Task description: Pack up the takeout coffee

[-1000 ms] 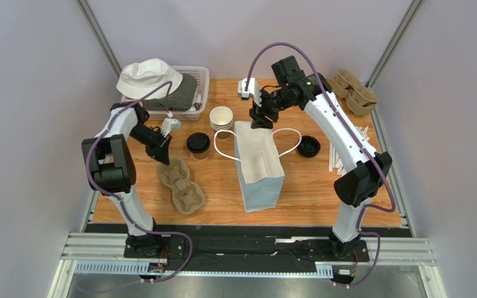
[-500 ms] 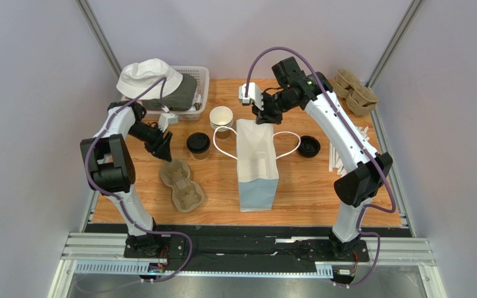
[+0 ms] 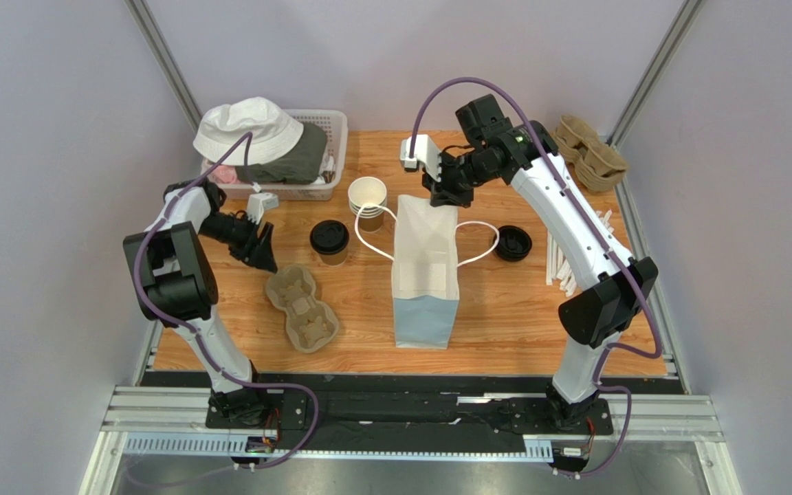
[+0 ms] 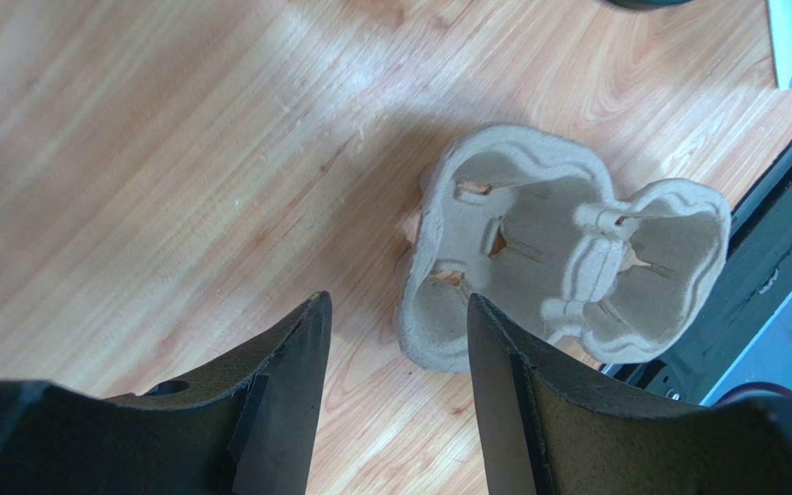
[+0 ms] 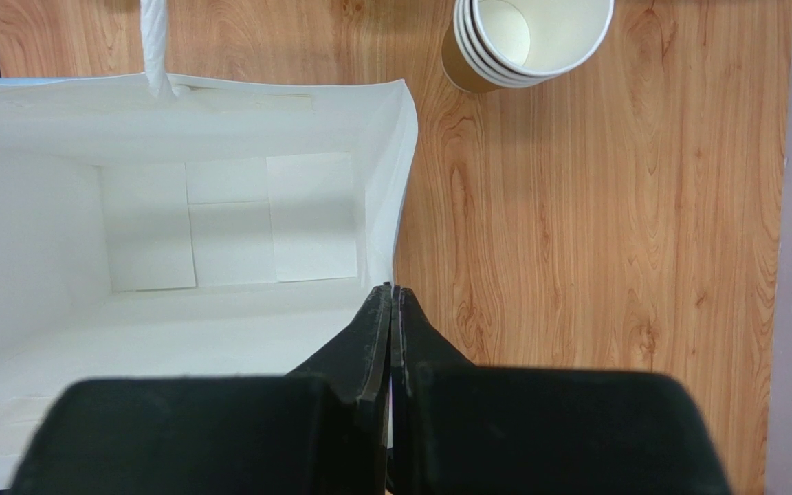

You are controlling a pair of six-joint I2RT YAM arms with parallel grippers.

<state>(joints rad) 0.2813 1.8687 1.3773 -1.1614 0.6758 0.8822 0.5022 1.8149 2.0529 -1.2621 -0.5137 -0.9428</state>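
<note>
Next, my left gripper lowers and eases slightly back, straddling its far-end edge [image 3: 277, 275] [image 4: 409, 311], as the carrier's edge shows between my open fingers but still below them.
The takeout coffee [image 3: 329, 239], a small paper cup under a black lid, stands on the wooden table left of the white paper bag [image 3: 426, 270]. My right gripper [image 3: 438, 198] is at the bag's far rim, shut on the bag wall [image 5: 266, 113], and the right wrist view looks down into the empty white inside. My left gripper [image 3: 263, 251] hovers open left of the coffee, nothing between its fingers [image 4: 287, 382]. Below it lies a pulp cup carrier [image 4: 560, 248], just clear of the right fingertip.
A stack of lidless cups [image 3: 367, 196] stands behind the bag, beside its handle. A loose black lid [image 3: 513, 242] lies right of the bag. A basket with a white hat [image 3: 266, 144] is at back left, more carriers [image 3: 588, 150] at back right, white sticks [image 3: 576, 253] at right.
The left gripper opened and drew back left from the carrier. The right gripper shut on the bag's rim, and the bag swung from tilted to straight.
</note>
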